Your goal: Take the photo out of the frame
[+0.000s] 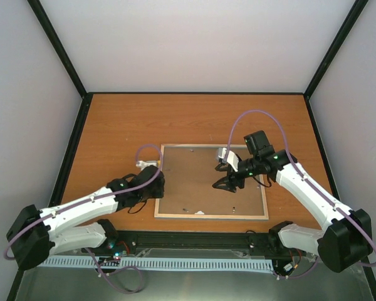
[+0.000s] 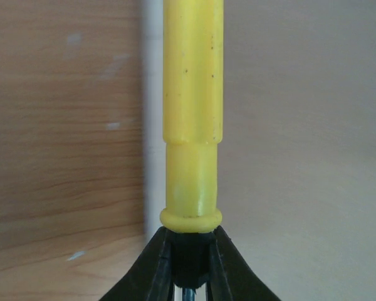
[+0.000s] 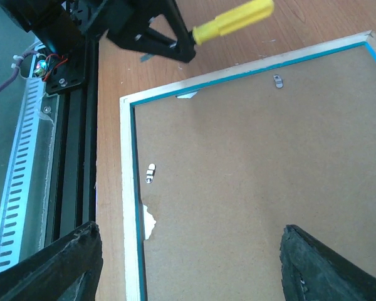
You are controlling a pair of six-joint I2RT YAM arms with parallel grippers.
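My left gripper goes across to the left in the top view and down next, and releases the screwdriver (image 2: 193, 113) on the clear tabletop there.
The frame (image 1: 210, 217) lies face down on the wooden table, pale wood edge and light-blue inner rim up (image 3: 130, 207). The plain brown backing board (image 1: 194, 182) fills it and hides the photo. My left gripper (image 1: 153, 185) is at the frame's left edge, shut on a yellow-handled screwdriver (image 2: 193, 113). The screwdriver also shows in the right wrist view (image 3: 232, 20), held above the frame's edge. My right gripper (image 1: 224, 183) hovers over the backing board, open and empty (image 3: 191, 263).
Small metal tabs (image 3: 150, 173) (image 3: 277, 81) sit along the board's edges. The board is chipped near one side, showing white (image 3: 149, 221). A black rail (image 3: 75, 157) and a white slotted duct (image 3: 19, 188) run along the table's near edge.
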